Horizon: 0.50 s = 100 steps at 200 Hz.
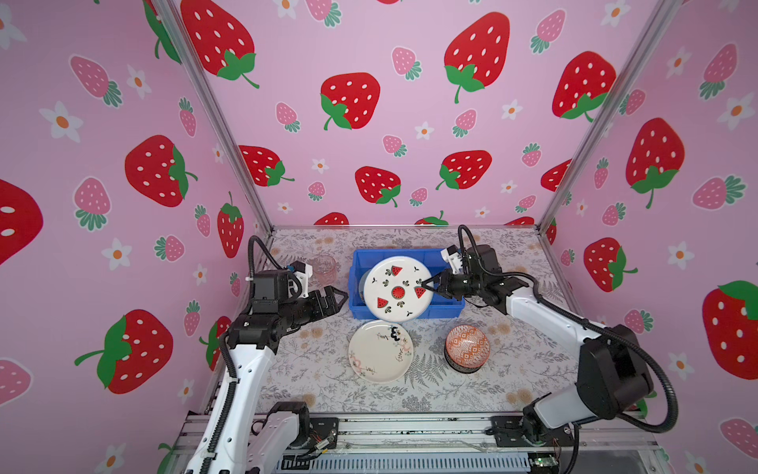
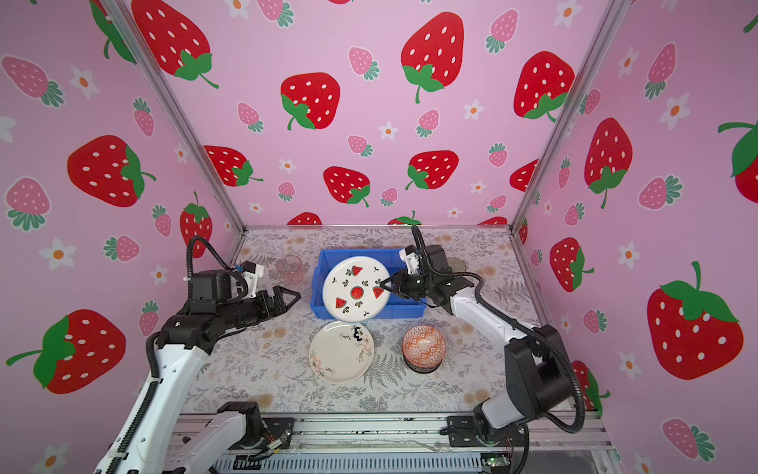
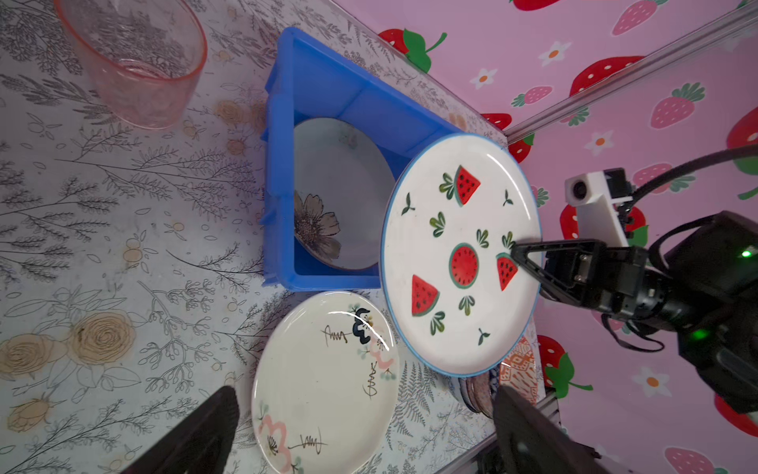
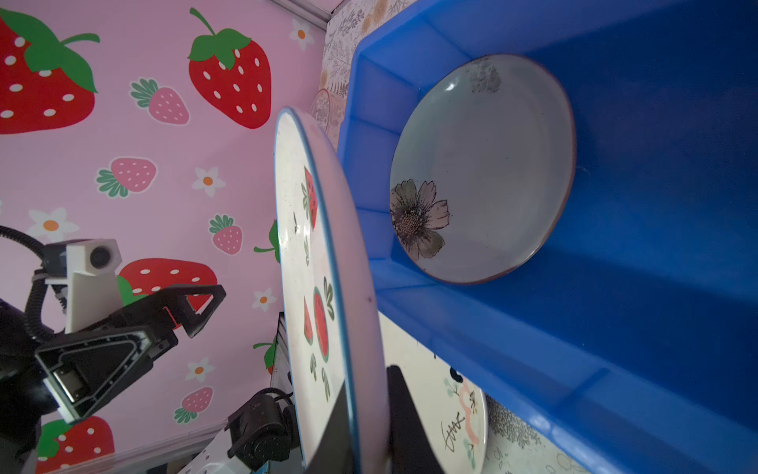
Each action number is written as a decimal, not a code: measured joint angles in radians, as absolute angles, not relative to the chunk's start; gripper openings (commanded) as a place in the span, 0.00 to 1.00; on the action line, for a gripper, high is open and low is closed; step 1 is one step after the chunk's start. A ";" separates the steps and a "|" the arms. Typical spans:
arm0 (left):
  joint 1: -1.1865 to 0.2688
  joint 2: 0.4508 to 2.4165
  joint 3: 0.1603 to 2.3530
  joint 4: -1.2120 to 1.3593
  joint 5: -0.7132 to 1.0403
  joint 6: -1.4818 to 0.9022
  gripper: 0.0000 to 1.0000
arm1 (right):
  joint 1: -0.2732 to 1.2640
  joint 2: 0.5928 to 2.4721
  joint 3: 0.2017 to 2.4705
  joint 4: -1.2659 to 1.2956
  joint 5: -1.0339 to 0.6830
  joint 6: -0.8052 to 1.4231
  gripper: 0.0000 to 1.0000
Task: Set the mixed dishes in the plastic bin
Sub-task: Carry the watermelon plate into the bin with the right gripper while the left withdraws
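My right gripper should go down into the bin next and let go of the watermelon plate onto the pale green flower plate (image 4: 485, 169), because the plate's held rim is hanging above the bin.
The blue plastic bin (image 1: 356, 266) stands at the table's middle back, with a pale green flower plate (image 3: 348, 193) lying inside. My right gripper (image 1: 426, 285) is shut on the right rim of the white watermelon plate (image 1: 397, 288) and holds it tilted above the bin; in the right wrist view its fingers pinch that rim (image 4: 369, 422). My left gripper (image 1: 339, 296) hangs open and empty just left of the bin. A cream floral plate (image 1: 380, 352) lies on the table in front of the bin. An orange patterned bowl (image 1: 467, 346) tops a stack of bowls to its right.
A pink glass cup (image 1: 323, 269) stands upright left of the bin, behind my left gripper. Strawberry-print walls close in the table on three sides. A metal rail (image 1: 410, 427) runs along the front edge.
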<state>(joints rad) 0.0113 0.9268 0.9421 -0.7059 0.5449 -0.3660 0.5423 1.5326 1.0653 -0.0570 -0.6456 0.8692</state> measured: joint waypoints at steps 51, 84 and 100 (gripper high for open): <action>0.022 0.886 0.875 -0.734 0.504 -0.314 0.99 | 0.524 1.692 1.175 -0.036 -0.612 0.890 0.00; 0.022 0.880 0.875 -0.734 0.485 -0.309 0.99 | 0.522 1.778 1.235 -0.007 -0.601 0.902 0.00; 0.022 0.886 0.875 -0.735 0.478 -0.308 0.99 | 0.522 1.809 1.248 0.008 -0.596 0.912 0.00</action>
